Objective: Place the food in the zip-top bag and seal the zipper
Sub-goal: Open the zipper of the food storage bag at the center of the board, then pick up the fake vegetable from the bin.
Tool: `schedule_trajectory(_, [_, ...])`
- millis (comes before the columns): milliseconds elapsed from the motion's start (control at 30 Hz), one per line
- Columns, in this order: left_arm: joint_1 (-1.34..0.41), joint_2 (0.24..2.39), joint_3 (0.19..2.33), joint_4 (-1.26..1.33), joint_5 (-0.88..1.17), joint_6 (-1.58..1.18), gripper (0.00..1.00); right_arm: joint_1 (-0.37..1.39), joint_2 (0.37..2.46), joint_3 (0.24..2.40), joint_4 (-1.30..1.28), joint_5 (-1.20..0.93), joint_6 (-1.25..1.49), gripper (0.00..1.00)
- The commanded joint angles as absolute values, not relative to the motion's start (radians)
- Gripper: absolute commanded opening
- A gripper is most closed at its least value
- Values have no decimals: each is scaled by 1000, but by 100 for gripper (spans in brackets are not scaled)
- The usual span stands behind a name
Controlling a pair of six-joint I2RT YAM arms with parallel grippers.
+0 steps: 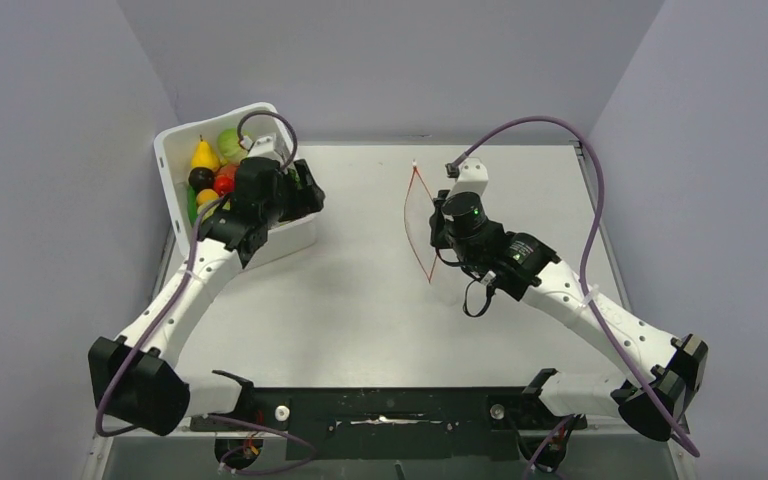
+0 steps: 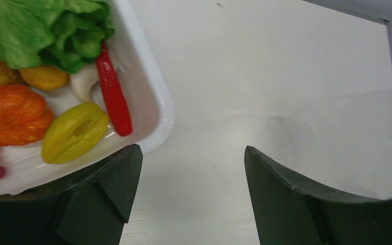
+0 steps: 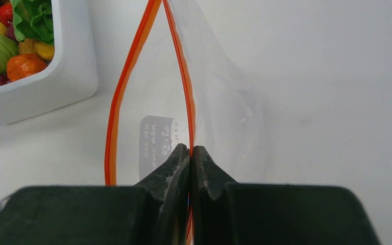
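Note:
The lettuce's ruffled edge by the chilli [image 2: 113, 92] lies uncovered, so I will move my left gripper over the tub [image 1: 173, 150] next and then down onto that edge.
The food [image 1: 210, 172] lies piled in a white tub [image 1: 173, 150] at the back left. The left wrist view shows green lettuce [image 2: 46, 30], a red chilli [image 2: 113, 92], a yellow-green fruit [image 2: 74, 132] and an orange piece [image 2: 13, 115]. My left gripper [image 2: 191, 149] is open and empty, over the table just off the tub's corner [image 2: 158, 109]. The clear zip-top bag [image 1: 420, 222] stands mid-table with its mouth spread. My right gripper [image 3: 190, 148] is shut on one side of its red-orange zipper [image 3: 186, 97], while the other side [image 3: 113, 117] bows away.
Grey walls [image 1: 50, 200] close in the table on the left, right and back. A purple cable [image 1: 592, 200] loops above the right arm. A printed label [image 3: 155, 143] shows through the bag.

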State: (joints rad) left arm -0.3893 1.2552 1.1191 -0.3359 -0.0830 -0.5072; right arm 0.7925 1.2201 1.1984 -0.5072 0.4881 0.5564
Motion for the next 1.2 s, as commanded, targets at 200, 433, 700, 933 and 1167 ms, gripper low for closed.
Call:
schedule_trajectory(200, [-153, 1399, 1270, -328, -129, -450, 73, 762, 1176, 1208, -474, 413, 492, 0])
schedule_trajectory(433, [-28, 1530, 1376, -351, -85, -499, 72, 748, 1154, 1213, -496, 405, 476, 0])
schedule_trajectory(700, [-8, 1615, 1367, -243, -89, -552, 72, 739, 1160, 1223, -498, 396, 461, 0])
schedule_trajectory(933, [0, 1686, 1351, -140, -53, -646, 72, 732, 1172, 1222, -474, 365, 462, 0])
schedule_trajectory(1167, [0, 1784, 1362, -35, -21, -679, 71, 730, 1167, 1225, -484, 356, 461, 0])
